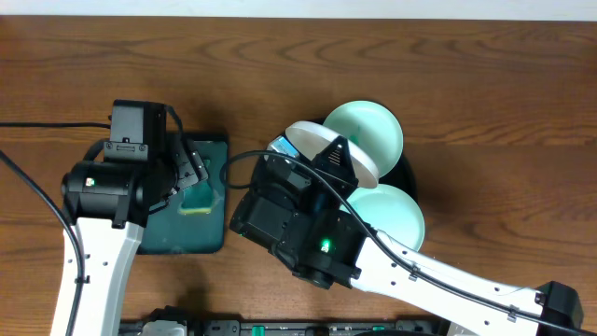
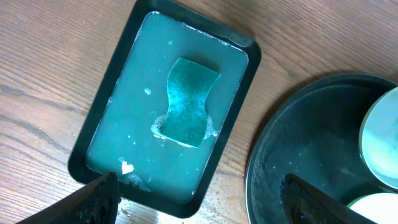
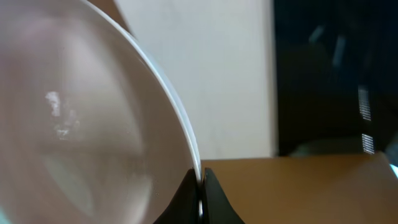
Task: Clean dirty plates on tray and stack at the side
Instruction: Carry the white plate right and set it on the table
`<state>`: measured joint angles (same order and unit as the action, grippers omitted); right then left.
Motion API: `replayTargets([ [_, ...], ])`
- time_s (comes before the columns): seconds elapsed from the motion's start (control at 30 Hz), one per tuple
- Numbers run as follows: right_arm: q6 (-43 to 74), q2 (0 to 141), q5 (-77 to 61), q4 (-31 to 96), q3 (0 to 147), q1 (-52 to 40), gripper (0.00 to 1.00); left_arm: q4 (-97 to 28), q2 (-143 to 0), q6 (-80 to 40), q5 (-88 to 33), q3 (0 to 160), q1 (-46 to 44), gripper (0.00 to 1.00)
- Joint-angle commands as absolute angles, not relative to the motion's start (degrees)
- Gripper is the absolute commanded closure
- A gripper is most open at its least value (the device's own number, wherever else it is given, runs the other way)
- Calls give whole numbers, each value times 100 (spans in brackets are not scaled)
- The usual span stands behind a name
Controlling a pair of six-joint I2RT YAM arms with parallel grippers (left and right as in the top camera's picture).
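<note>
Clear tabletop lies right of my right gripper in the overhead view, so I will swing it past the mint plates, turn the plate flat, lower and release.
My right gripper [image 3: 200, 194] is shut on the rim of the white plate [image 3: 81, 124] and holds it up on edge. From overhead, this white plate [image 1: 312, 138] stands tilted above the back of the black round tray [image 1: 411, 174], with the right gripper [image 1: 336, 157] pinching it. Two pale mint plates lie on the tray, one at the back [image 1: 371, 123] and one at the front [image 1: 396, 213]. My left gripper [image 2: 199, 205] is open and empty above the near edge of the rectangular tray [image 2: 242, 93]. Its fingers [image 2: 93, 199] stand wide apart.
The dark-green rectangular tray [image 1: 219, 233] holds soapy water and a teal sponge [image 2: 186, 102], seen from overhead as the sponge [image 1: 198, 200]. The round tray's rim [image 2: 261, 149] lies just right of it. Black cables [image 1: 37, 201] run over the table at left.
</note>
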<state>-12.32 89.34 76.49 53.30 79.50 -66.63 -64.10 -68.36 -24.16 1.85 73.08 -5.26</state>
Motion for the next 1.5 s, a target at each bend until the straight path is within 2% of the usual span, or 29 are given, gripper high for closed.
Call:
replayTargets([
  [0.0,-913,8858,6213,5277,8084,-6519,99,-6390,-6860,-2405,217,7306,-521,17],
  [0.27,296,8840,5638,5688,8093,-6541,99,-6386,-6860,-2405,215,7306,-521,17],
  [0.5,1293,8770,3310,5863,8071,-5502,99,-6396,-6860,-2408,215,7306,-521,17],
  [0.67,1422,8812,1269,5544,8018,-4047,99,-6381,-6860,-2408,213,7306,-521,17],
  [0.73,1476,8823,-187,5417,8018,-3089,99,-6427,-6860,-2408,213,7306,-521,17],
  [0.87,1662,8823,-1450,5288,8018,-1741,99,-6449,-6860,-2408,213,7306,-521,17],
  [1.17,1822,8829,-1949,5295,8016,1295,99,-6447,-6860,-2408,213,7306,-521,17],
  [1.47,1879,9367,-1938,5225,8014,3358,99,-6445,-6860,-2408,213,7306,-521,17],
])
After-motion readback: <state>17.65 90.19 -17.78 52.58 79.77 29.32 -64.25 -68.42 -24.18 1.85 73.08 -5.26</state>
